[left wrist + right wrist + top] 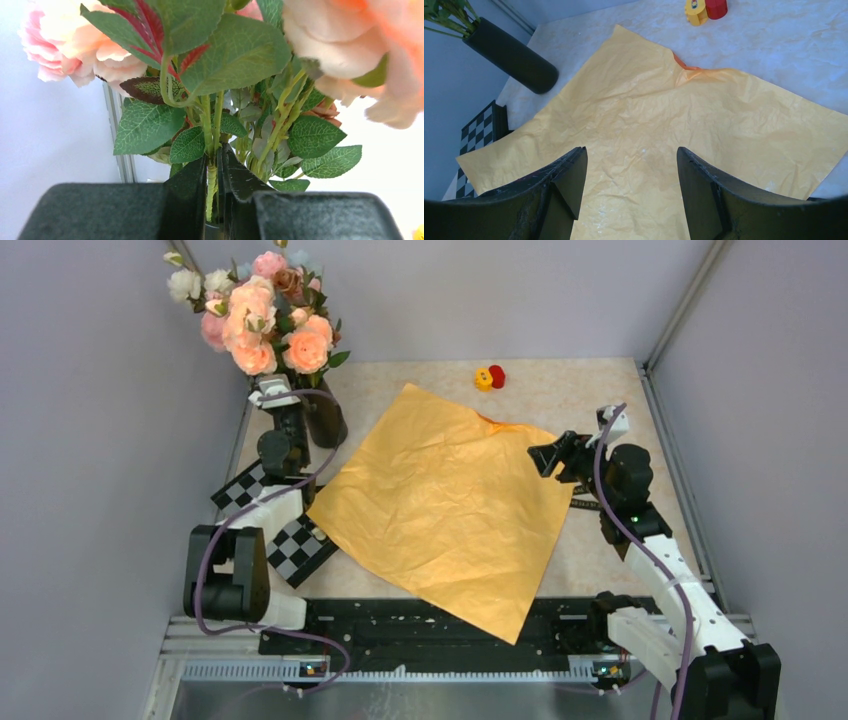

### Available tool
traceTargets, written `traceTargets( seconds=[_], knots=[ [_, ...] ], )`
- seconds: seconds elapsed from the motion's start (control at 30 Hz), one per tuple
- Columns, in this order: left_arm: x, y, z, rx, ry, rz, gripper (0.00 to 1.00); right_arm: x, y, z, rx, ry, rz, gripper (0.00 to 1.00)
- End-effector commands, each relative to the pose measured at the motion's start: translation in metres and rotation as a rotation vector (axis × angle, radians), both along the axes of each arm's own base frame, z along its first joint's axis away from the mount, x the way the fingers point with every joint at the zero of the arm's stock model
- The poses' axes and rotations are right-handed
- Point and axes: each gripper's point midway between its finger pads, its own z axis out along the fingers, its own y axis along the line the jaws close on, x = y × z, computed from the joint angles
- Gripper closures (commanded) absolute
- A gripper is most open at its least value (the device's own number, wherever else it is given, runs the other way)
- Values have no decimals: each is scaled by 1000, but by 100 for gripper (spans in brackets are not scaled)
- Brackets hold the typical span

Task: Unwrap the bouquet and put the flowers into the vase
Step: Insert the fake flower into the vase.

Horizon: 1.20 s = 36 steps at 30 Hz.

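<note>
The thin green stem (212,135) already reaches into the vase, so I need to lower my left gripper toward the black vase's rim (214,225) next and release the stem.
The flowers (265,315), pink and peach roses with green leaves, stand in the black vase (325,415) at the back left. My left gripper (290,415) is right beside the vase, just under the blooms. In the left wrist view the left gripper (214,160) is shut on a thin green stem (212,135), just above the vase's rim (212,232). The bouquet's orange paper (450,505) lies unfolded and flat on the table. My right gripper (545,455) hovers open over the paper's right edge, and in its wrist view nothing but paper (664,115) lies between the fingers of the right gripper (631,160).
Small yellow and red pieces (489,377) sit at the back of the table beyond the paper. A checkerboard plate (290,540) lies under the left arm, partly covered by the paper's left corner. Grey enclosure walls stand close on both sides.
</note>
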Motion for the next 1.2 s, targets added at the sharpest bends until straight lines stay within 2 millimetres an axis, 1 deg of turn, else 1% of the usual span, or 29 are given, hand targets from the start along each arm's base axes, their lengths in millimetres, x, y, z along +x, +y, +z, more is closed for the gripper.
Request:
traceTargets(
  seconds=[0.0, 0.13, 0.33, 0.47, 0.53, 0.63, 0.7, 0.8, 0.87, 1.03, 1.13, 1.17],
  knots=[
    [8, -4, -8, -3, 6, -18, 99, 1, -2, 9, 16, -32, -2, 33],
    [15, -4, -25, -1, 48, -19, 99, 1, -2, 8, 18, -30, -1, 33],
    [21, -3, -45, -2, 98, -12, 100, 2, -2, 7, 19, -26, 1, 33],
    [23, -2, -53, -4, 116, -7, 99, 2, -1, 7, 20, -26, 2, 33],
    [21, -2, -54, -7, 118, -5, 97, 2, -1, 7, 20, -25, 2, 33],
    [18, -2, -52, -6, 117, -9, 84, 2, -2, 7, 20, -26, 0, 33],
    [15, -3, -51, -8, 115, -11, 74, 1, -2, 6, 20, -24, 0, 33],
    [10, -3, -50, -13, 112, -16, 65, 2, -2, 6, 24, -24, -1, 33],
    [8, -4, -49, -18, 109, -22, 58, 2, -2, 6, 26, -25, -1, 33],
    [-1, -3, -50, -31, 110, -23, 44, 2, -2, 4, 25, -23, -1, 33],
    [-5, -2, -52, -41, 114, -22, 28, 2, -2, 3, 26, -20, -2, 33],
    [-7, -3, -52, -60, 116, -31, 24, 2, -2, 3, 25, -22, -3, 32]
  ],
)
